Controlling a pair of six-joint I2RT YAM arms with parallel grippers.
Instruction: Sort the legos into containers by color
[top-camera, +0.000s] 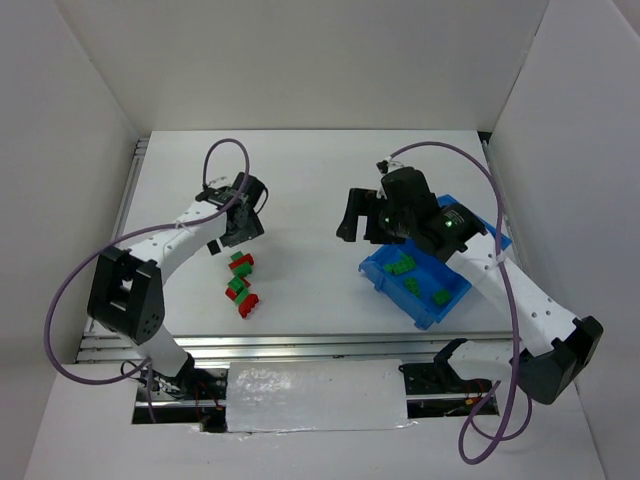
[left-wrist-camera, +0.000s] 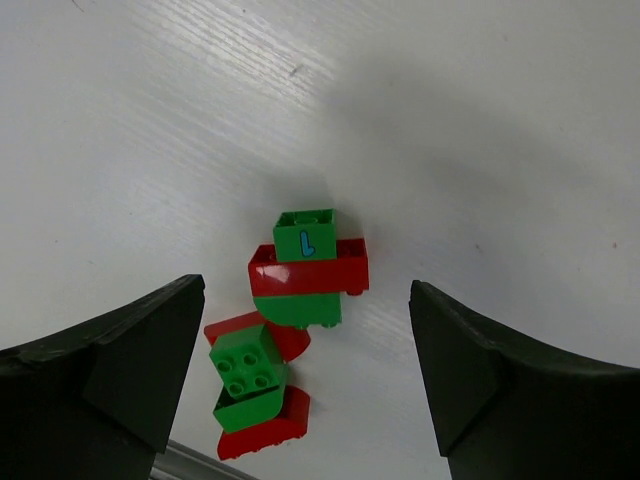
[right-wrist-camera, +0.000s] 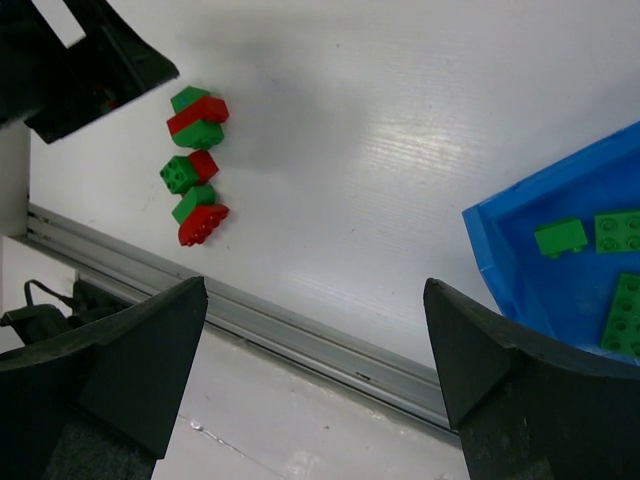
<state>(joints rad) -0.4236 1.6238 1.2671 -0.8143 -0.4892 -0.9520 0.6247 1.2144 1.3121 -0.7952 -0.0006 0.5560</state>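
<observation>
I will lower my left gripper onto the far green brick (top-camera: 237, 256) of the green-red-green stack next and close it across the brick's sides, as that end of the stack is clear of the other legos.
A small heap of red and green legos (top-camera: 240, 285) lies on the white table left of centre. In the left wrist view a green-red-green stack (left-wrist-camera: 308, 270) sits beside a studded green brick (left-wrist-camera: 245, 358) and a red piece (left-wrist-camera: 268, 425). My left gripper (top-camera: 233, 232) hovers open just behind the heap (left-wrist-camera: 307, 290), nothing between its fingers. The blue bin (top-camera: 428, 315) sits at the right and holds four green legos (top-camera: 402, 266); my right arm hides its far part. My right gripper (top-camera: 362, 222) hangs open and empty left of the bin (right-wrist-camera: 315, 285).
The right wrist view shows the bin's near corner (right-wrist-camera: 490, 250) with green bricks (right-wrist-camera: 560, 237) inside, the heap (right-wrist-camera: 195, 165) at far left and the left gripper's black body (right-wrist-camera: 90, 60) above it. A metal rail (top-camera: 300, 345) runs along the table's near edge. White walls enclose the table.
</observation>
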